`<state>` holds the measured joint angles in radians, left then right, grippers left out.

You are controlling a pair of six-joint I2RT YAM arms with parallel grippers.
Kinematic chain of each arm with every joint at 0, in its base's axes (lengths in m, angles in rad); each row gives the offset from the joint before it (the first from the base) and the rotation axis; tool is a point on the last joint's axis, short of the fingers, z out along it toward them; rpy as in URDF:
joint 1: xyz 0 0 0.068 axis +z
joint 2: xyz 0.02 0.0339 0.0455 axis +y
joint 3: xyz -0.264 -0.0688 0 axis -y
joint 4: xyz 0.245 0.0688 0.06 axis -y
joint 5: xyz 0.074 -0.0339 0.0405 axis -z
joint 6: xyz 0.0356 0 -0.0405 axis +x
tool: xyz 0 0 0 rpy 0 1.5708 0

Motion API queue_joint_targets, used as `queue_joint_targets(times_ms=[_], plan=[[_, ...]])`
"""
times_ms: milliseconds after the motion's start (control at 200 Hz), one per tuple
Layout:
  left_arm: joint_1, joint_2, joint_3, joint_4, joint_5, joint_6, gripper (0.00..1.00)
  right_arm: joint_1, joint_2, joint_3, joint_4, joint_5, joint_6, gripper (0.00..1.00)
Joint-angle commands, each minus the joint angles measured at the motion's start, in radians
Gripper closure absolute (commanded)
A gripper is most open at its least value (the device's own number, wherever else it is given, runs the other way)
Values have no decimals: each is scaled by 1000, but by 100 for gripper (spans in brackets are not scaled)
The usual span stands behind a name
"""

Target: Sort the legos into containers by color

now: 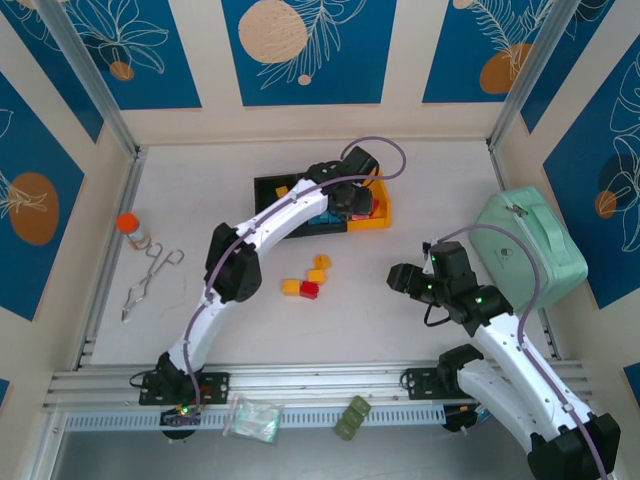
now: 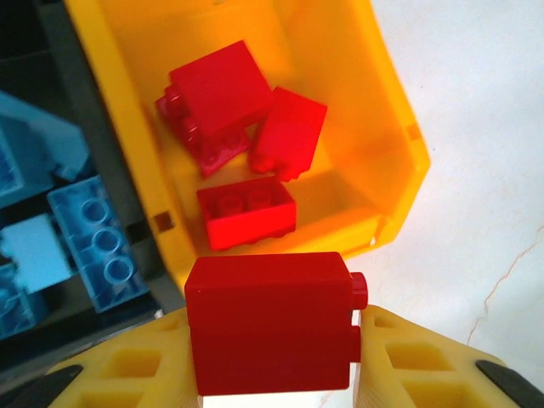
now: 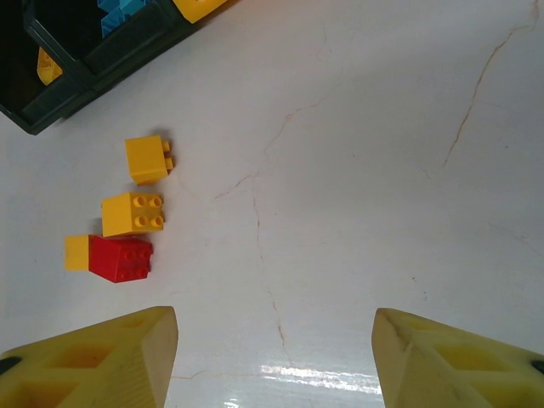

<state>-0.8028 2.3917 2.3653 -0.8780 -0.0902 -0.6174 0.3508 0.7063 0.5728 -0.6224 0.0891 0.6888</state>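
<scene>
Red legos are already in the yellow-orange container, so my left gripper should next move past the container's near rim, over its inside, and release the red lego.
My left gripper [image 1: 352, 200] [image 2: 276, 340] is shut on a red lego [image 2: 270, 319], held just above the near rim of the yellow-orange container [image 2: 391, 127] [image 1: 385, 214]. Four red legos [image 2: 246, 212] lie inside that container. Beside it, the black container [image 2: 85, 102] [image 1: 318, 224] holds blue legos [image 2: 93, 246]. A second black container [image 1: 272, 187] stands at the row's left end. On the table lie three yellow legos [image 1: 323, 262] [image 3: 133, 212] and one red lego [image 1: 309, 289] [image 3: 121, 258]. My right gripper [image 1: 405, 280] [image 3: 276, 340] hangs open to their right, with nothing between its fingers.
A mint-green case [image 1: 530, 245] stands at the right. An orange-capped bottle [image 1: 130, 228] and metal tongs [image 1: 150, 280] lie at the left. An olive-green toy [image 1: 352, 417] and a clear plastic bag [image 1: 255, 418] rest on the front rail.
</scene>
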Motion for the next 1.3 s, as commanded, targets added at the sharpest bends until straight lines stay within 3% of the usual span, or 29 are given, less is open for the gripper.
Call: queue_joint_targets(times_ms=[0, 285, 445, 765, 1046, 1296], plan=[[-7, 60, 81, -41, 31, 33, 68, -7, -14, -17, -18, -28, 4, 38], [-3, 159, 198, 23, 56, 55, 63, -12, -29, -22, -33, -31, 5, 38], [5, 168, 206, 30, 30, 55, 37, -16, -36, -25, -37, -35, 5, 38], [-10, 71, 178, 17, 62, 56, 34, -16, -23, -20, -11, -60, 10, 38], [-33, -259, -266, 153, 83, 67, 34, 10, 13, -1, 7, -77, 12, 38], [-34, -579, -708, 259, 24, 63, 32, 114, 81, 40, 34, -30, 18, 38]])
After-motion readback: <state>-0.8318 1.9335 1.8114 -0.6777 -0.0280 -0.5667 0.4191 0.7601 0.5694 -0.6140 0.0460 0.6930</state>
